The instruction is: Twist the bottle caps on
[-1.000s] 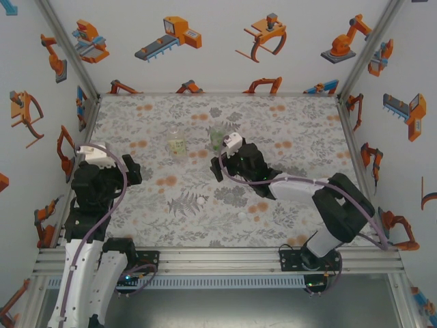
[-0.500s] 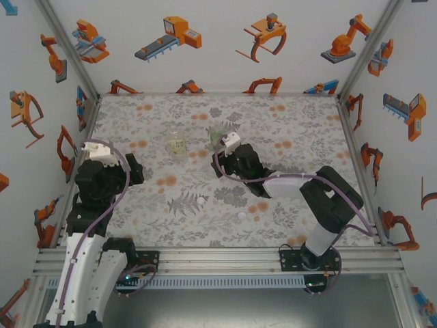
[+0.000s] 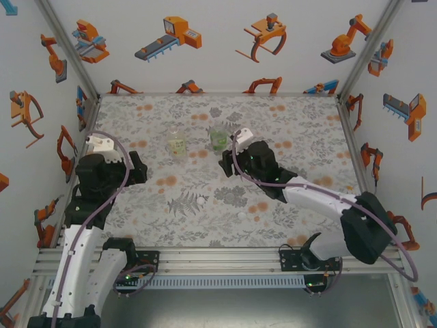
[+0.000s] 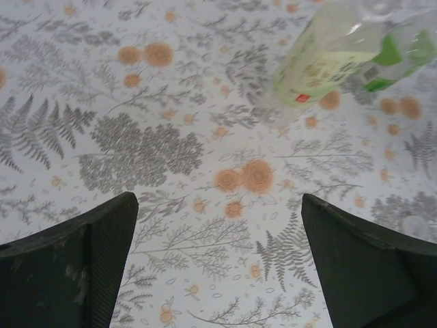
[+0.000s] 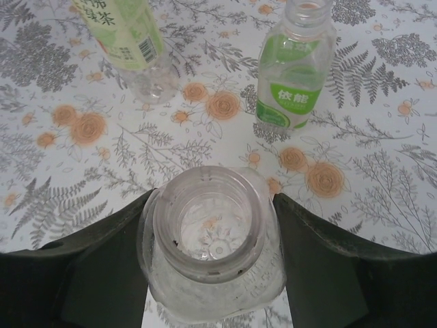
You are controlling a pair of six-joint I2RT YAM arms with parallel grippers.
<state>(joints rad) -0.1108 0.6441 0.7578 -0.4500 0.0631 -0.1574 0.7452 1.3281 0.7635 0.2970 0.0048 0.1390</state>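
My left gripper should next go up and turn level as it crosses toward my right gripper, closing on the colourless bottle, because its open fingers are still empty.
My right gripper (image 5: 212,199) is shut on the colourless bottle (image 5: 208,225); its mouth is open, with no cap on it. In the top view this gripper (image 3: 227,165) sits just near of the bright green bottle (image 3: 218,140). That bottle (image 5: 297,82) stands upright and uncapped. The pale yellow-green bottle (image 3: 177,145) stands to its left and shows again in the left wrist view (image 4: 328,55). Two white caps (image 3: 241,216) lie on the table nearer the arm bases. My left gripper (image 4: 218,266) is open over bare cloth, its fingers (image 4: 75,260) wide apart, at the left side (image 3: 136,168).
The flowered tablecloth (image 3: 293,130) covers the whole table. White walls with orange robot pictures close in the back and both sides. An aluminium rail (image 3: 218,260) runs along the near edge by the arm bases.
The right arm has lifted and its gripper has shifted slightly right with the colourless bottle. The left arm has moved a little forward and to the right.
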